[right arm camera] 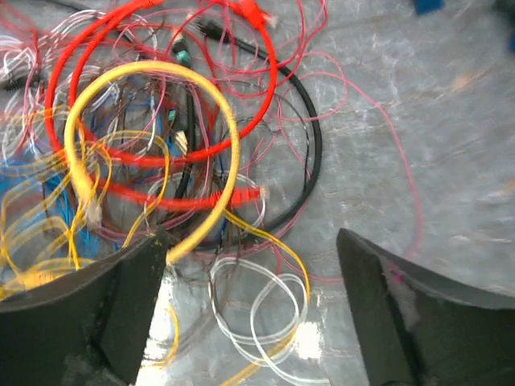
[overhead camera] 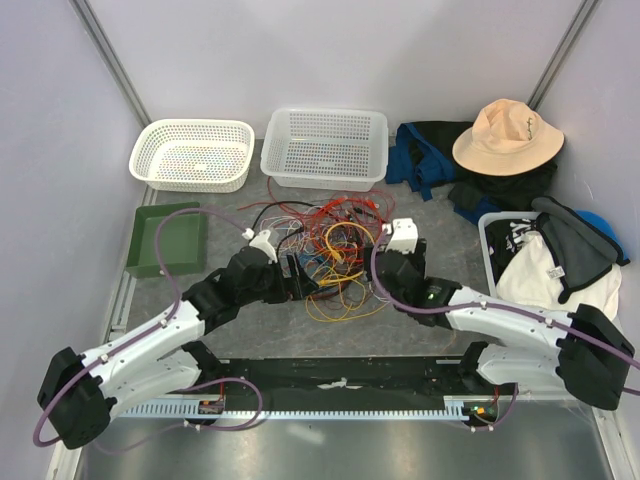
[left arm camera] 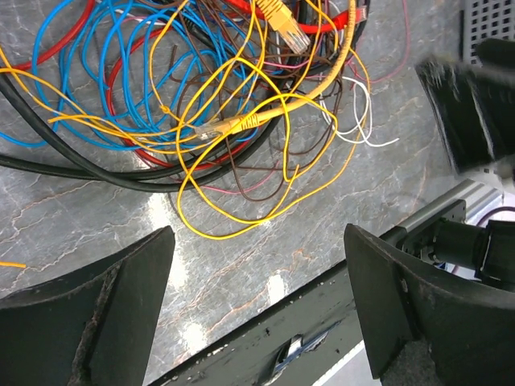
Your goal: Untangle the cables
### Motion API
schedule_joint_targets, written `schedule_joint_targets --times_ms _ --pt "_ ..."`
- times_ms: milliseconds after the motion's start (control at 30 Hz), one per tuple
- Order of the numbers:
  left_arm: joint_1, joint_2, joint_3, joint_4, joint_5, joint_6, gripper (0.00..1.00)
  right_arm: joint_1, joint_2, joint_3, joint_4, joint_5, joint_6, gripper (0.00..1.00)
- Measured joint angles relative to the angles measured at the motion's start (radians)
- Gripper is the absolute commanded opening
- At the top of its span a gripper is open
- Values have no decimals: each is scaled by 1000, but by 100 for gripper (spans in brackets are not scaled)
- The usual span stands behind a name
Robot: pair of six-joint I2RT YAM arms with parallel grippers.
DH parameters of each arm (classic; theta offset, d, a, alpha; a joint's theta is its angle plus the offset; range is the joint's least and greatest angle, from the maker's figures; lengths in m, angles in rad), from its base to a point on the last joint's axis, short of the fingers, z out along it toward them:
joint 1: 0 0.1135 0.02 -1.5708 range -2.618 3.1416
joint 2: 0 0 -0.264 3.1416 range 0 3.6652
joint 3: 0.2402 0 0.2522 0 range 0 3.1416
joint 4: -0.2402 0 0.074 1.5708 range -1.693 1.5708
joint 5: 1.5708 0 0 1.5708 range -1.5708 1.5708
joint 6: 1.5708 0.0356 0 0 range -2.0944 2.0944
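My right gripper moves down to the left in the top view next, onto the thick yellow ring's closest side, since the ring lies atop the red cables.
The cables [overhead camera: 335, 255] lie in a tangled pile at the table's middle: red, orange, yellow, blue, white, maroon and one thick black. My left gripper [overhead camera: 300, 277] is open and empty at the pile's left edge. In the left wrist view the gripper [left arm camera: 257, 310] hovers over bare table, with a thin yellow loop [left arm camera: 233, 217] just beyond it. My right gripper [overhead camera: 378, 268] is open and empty at the pile's right edge. In the right wrist view the gripper [right arm camera: 251, 310] hovers over white loops [right arm camera: 261, 310], with a thick yellow ring [right arm camera: 153, 153] and red cables [right arm camera: 161, 88] beyond.
Two white baskets [overhead camera: 195, 153] [overhead camera: 325, 147] stand at the back. A green tray [overhead camera: 167, 240] sits at the left. Clothes, a tan hat [overhead camera: 507, 137] and a bin of garments [overhead camera: 550, 260] fill the right. A dark rail [overhead camera: 340, 385] runs along the near edge.
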Motion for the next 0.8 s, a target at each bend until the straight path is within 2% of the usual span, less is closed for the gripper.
schedule_joint_targets --times_ms 167,233,467,800 --pt "0 -30 -40 26 21 0 91 -255 22 -35 118 -244 76 66" --pt "0 -39 -51 31 26 -1 91 -295 52 -39 151 -308 96 58" --pt "0 -76 -82 40 32 -1 91 -304 251 28 219 -445 115 57" --pt "0 -156 -113 36 36 -2 91 -340 422 98 260 -473 115 55"
